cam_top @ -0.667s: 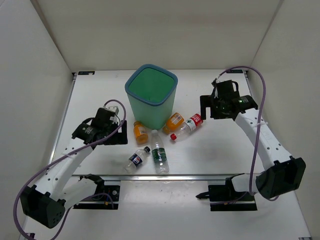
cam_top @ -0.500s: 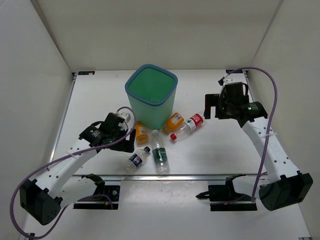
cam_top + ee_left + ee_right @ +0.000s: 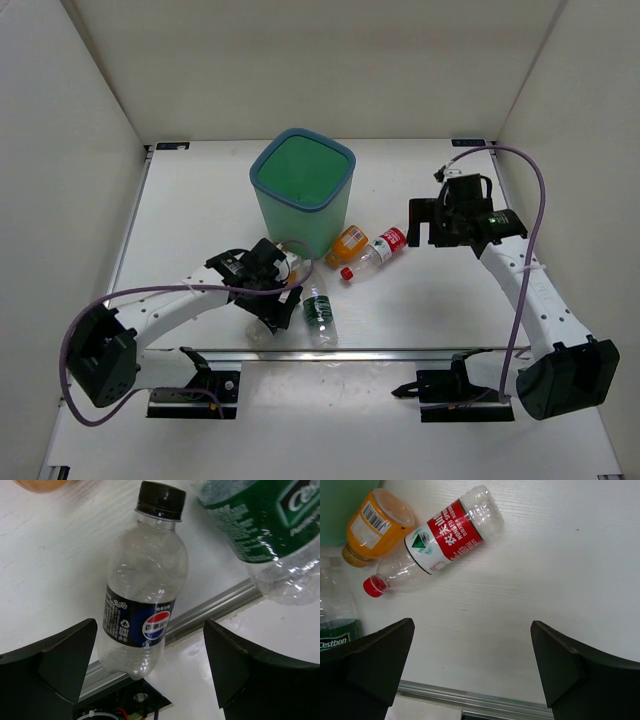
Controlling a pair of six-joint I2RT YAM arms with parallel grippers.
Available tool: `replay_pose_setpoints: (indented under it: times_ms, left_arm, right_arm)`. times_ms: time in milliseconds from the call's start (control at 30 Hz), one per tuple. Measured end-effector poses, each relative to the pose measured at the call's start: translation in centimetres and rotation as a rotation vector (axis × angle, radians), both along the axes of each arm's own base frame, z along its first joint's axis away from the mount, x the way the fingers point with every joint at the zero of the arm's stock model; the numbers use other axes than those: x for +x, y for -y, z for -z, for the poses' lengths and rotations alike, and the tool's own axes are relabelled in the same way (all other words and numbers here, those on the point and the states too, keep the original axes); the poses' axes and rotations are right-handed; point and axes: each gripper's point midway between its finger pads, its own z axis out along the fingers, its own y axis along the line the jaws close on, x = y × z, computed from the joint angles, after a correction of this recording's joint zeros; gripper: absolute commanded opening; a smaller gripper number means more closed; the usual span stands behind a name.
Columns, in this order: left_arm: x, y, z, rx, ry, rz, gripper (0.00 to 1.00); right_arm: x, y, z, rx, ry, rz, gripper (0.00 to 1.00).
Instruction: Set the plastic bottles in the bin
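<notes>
The bottle is between my left gripper's open fingers, so next it will lower onto the dark blue label of the bottle (image 3: 138, 617) and close.
The teal bin (image 3: 290, 204) stands upright at the back middle. My left gripper (image 3: 276, 303) is open, low over the dark-blue-labelled bottle (image 3: 142, 610), which lies between its fingers (image 3: 60, 655) untouched; the arm mostly hides this bottle in the top view. The green-labelled bottle (image 3: 318, 312) lies just to its right and also shows in the left wrist view (image 3: 260, 525). One orange bottle (image 3: 347, 243) and the red-labelled, red-capped bottle (image 3: 376, 251) lie right of the bin. The other orange bottle (image 3: 288, 262) peeks out behind the left arm. My right gripper (image 3: 428, 222) is open and empty, right of the red-labelled bottle (image 3: 442, 537).
A metal rail (image 3: 400, 351) runs along the table's near edge, just in front of the blue-labelled and green-labelled bottles. White walls close in the left, back and right sides. Bare table lies under the right gripper (image 3: 480, 670).
My left arm has swung right and down, from left of the bin to over the dark-blue-labelled bottle. My right gripper has shifted slightly right. The bottles have not moved.
</notes>
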Motion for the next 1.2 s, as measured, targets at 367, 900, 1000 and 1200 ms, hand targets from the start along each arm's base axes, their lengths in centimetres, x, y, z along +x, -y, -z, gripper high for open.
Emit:
replay_pose_setpoints:
  times_ms: [367,900,1000,1200]
  left_arm:
    - [-0.4,-0.8,3.9,0.140,-0.071,-0.019,0.71]
    - [4.4,1.0,-14.3,-0.305,0.426,-0.096,0.40]
    - [5.4,1.6,-22.7,-0.496,0.631,-0.108,0.45]
    - [8.9,1.6,-33.7,-0.735,0.969,-0.214,0.48]
  right_arm:
    - [-0.8,0.0,2.4,0.083,-0.055,0.031,0.99]
    - [-0.9,-0.5,3.5,0.207,-0.056,0.102,0.99]
    - [-0.3,-1.3,3.6,0.214,-0.050,0.091,0.99]
    - [1.0,-1.5,4.1,0.224,-0.046,0.144,0.99]
